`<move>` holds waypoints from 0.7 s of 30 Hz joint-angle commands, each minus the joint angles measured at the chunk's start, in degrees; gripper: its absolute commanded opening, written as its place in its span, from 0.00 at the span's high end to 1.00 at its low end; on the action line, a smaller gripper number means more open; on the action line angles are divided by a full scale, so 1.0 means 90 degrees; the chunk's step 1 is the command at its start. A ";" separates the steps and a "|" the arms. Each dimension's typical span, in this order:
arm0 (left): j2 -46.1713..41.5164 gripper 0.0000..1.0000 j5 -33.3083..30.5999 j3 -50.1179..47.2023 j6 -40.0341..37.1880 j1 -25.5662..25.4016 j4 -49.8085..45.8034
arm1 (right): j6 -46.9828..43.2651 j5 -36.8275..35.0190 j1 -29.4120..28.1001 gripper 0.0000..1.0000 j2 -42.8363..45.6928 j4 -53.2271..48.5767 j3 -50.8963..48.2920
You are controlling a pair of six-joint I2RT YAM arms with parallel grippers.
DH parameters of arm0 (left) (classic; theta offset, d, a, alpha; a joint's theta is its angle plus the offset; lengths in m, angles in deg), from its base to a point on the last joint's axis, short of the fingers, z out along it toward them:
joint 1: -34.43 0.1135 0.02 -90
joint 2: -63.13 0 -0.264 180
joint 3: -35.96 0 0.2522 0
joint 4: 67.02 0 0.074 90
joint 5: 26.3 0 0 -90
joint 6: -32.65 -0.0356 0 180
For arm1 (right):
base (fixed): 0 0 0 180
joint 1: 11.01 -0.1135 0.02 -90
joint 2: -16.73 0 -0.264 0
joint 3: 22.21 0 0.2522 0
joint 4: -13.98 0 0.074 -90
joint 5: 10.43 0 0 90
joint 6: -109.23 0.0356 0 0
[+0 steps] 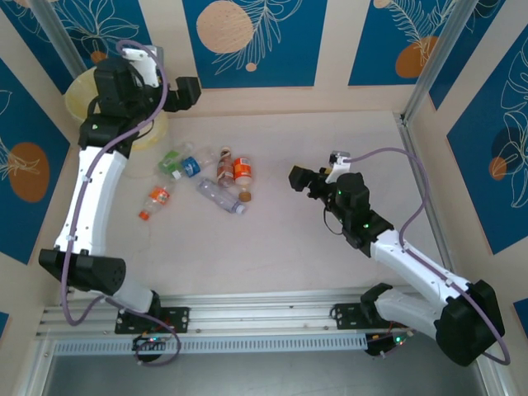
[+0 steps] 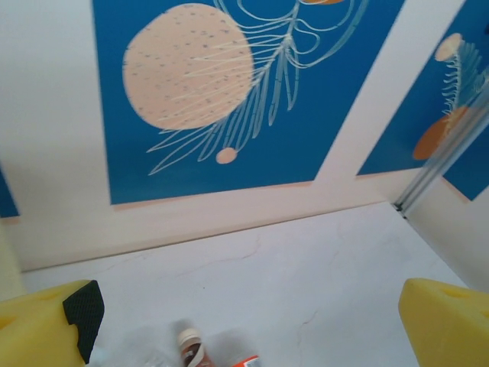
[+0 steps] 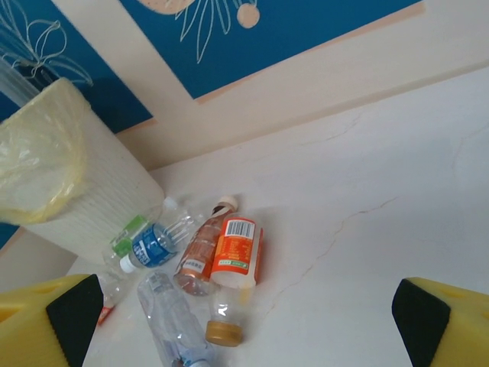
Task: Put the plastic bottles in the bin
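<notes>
The near side of the bottle cluster is open, with bare table there, so next I should bring my left gripper back from the wall and down around the clear bottle's middle (image 1: 220, 196) to close.
Several plastic bottles lie in a loose cluster on the table left of centre: a green-labelled one (image 1: 171, 159), a blue-labelled one (image 1: 190, 165), a red-brown one (image 1: 224, 167), an orange one (image 1: 242, 172), a clear one (image 1: 219, 196) and a small orange one (image 1: 157, 200). The pale yellow bin (image 1: 76, 101) stands at the far left corner, partly hidden by my left arm. My left gripper (image 1: 186, 91) hangs open and holding nothing by the back wall, right of the bin. My right gripper (image 1: 301, 179) is open to the right of the cluster, facing the orange bottle (image 3: 237, 248) and the bin (image 3: 69, 191).
Blue patterned walls close the table at the back and both sides, with a metal post (image 1: 429, 58) in the far right corner. The right half of the table (image 1: 363, 140) holds no objects.
</notes>
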 commanded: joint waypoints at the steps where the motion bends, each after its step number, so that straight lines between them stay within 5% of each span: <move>1: 0.0004 0.00 -0.0253 -0.0583 0.0334 -0.0296 0.0628 | -0.0510 0.0659 -0.0022 0.00 -0.0250 0.0424 -0.0012; 7: -0.0053 0.00 -0.2348 -0.2209 0.1536 -0.1280 0.0921 | -0.0510 0.0637 -0.0094 0.00 -0.0659 0.0382 0.0200; 11: -0.0061 0.00 -0.3014 -0.3250 0.2350 -0.1630 0.1236 | -0.0429 0.0527 -0.0078 0.00 -0.0739 0.0386 0.0273; 21: 0.0723 0.00 -0.2954 -0.3955 0.5440 -0.1834 -0.0363 | -0.0204 0.0298 -0.0034 0.00 -0.0744 0.0337 0.0225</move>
